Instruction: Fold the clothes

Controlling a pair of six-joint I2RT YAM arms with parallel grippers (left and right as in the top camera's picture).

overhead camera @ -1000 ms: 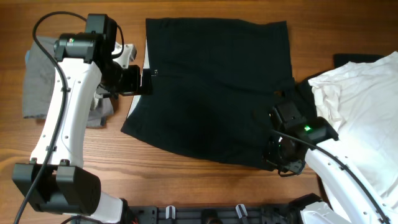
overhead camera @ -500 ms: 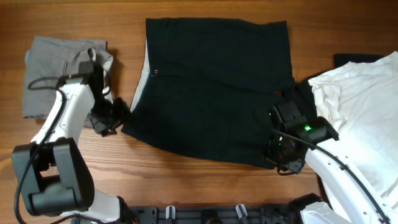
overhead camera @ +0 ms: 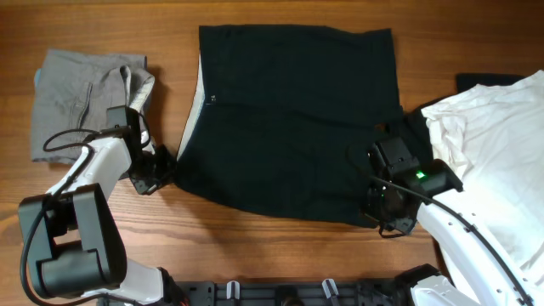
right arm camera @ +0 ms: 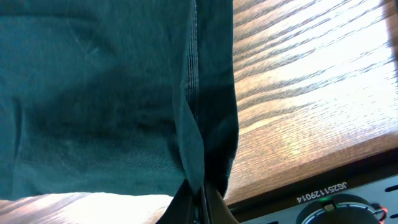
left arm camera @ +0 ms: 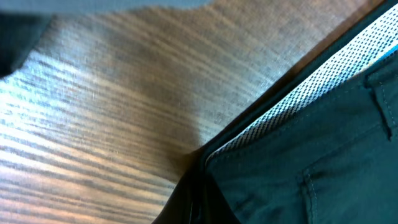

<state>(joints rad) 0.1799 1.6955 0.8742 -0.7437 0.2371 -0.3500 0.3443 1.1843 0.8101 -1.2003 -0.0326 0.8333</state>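
The cloth lies spread flat, so my right gripper will lift, carry the fold outward over the cloth's far part (overhead camera: 344,76) and release it.
A large black garment (overhead camera: 289,119) lies spread flat in the middle of the wooden table. My left gripper (overhead camera: 167,169) sits at its near-left corner, low on the table. In the left wrist view the jaws of the left gripper (left arm camera: 199,208) are shut on the black garment (left arm camera: 311,180), whose pale mesh lining (left arm camera: 323,81) shows along the edge. My right gripper (overhead camera: 379,223) is at the near-right corner. In the right wrist view the right gripper (right arm camera: 199,208) is shut on a pinched fold of the black garment (right arm camera: 93,93).
A grey garment (overhead camera: 68,102) lies crumpled at the far left beside the left arm. A white shirt (overhead camera: 501,153) is heaped on the right over the right arm's side, with a dark piece (overhead camera: 489,81) behind it. The table's front edge (right arm camera: 348,180) is close to the right gripper.
The left arm has swung down from the garment's upper left edge to its near-left corner, and its jaws have gone from open to shut on the fabric. The right arm has not moved.
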